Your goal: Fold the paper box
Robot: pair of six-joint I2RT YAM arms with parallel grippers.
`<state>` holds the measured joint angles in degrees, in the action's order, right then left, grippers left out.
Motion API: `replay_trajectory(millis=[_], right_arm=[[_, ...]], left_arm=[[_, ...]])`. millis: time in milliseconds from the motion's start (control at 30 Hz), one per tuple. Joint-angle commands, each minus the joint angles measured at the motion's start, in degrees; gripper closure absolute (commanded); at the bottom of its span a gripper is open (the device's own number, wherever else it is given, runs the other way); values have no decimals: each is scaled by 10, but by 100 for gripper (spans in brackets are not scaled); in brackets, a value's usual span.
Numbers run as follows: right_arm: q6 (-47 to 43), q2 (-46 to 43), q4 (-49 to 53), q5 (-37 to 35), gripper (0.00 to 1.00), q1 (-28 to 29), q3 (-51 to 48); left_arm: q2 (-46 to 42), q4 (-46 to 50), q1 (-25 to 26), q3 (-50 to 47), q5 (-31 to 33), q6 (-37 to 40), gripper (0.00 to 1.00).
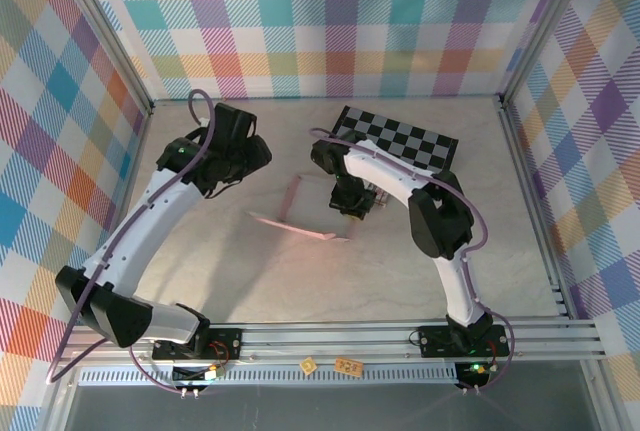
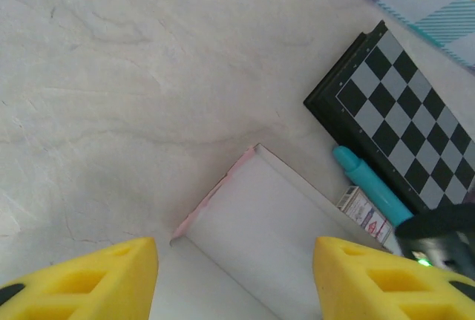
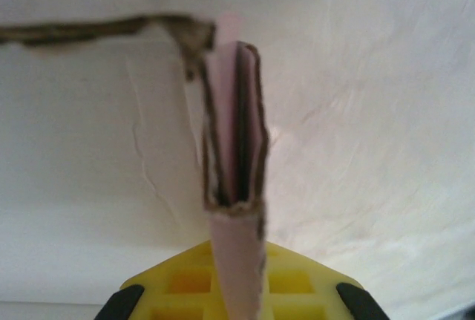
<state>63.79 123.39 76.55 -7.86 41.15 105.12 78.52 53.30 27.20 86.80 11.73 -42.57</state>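
The right gripper pulls the box's pinched edge back toward the right arm's base next and releases it on top of the table, since open table lies back of the gripper.
The paper box (image 1: 297, 223) is a dusty-pink, partly folded tray lying open mid-table, with several sides (image 1: 291, 199) standing up. In the left wrist view its pale inner face (image 2: 274, 223) lies beyond my yellow fingertips (image 2: 89, 279). My left gripper (image 2: 234, 260) is open, touching nothing, and it hovers left of the paper box (image 1: 240, 163). My right gripper (image 1: 352, 201) is shut on the paper box's right edge. In the right wrist view the pink side of the paper box (image 3: 234, 149) runs edge-on out of the shut jaws (image 3: 236, 260).
A black-and-grey checkered board (image 1: 400, 139) lies at the back right of the table. A teal marker (image 2: 367, 183) and a small printed card pack (image 2: 366, 212) sit beside it. Plaid walls and metal rails enclose the table.
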Motion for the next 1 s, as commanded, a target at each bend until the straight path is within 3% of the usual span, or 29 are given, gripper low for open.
replay_trajectory(millis=[0, 100, 333, 700, 967], right_arm=[[185, 29, 50, 129, 100, -5, 5], [258, 29, 14, 203, 100, -2, -23], [363, 24, -48, 256, 99, 15, -70], [351, -29, -91, 240, 42, 19, -111], [210, -67, -63, 170, 21, -7, -22]], left_arm=[[-21, 45, -6, 25, 18, 11, 44], [-28, 64, -7, 36, 14, 16, 44], [-30, 112, -8, 24, -30, 29, 42], [-13, 80, -22, -50, -170, 31, 38], [9, 123, -25, -15, -143, 49, 37]])
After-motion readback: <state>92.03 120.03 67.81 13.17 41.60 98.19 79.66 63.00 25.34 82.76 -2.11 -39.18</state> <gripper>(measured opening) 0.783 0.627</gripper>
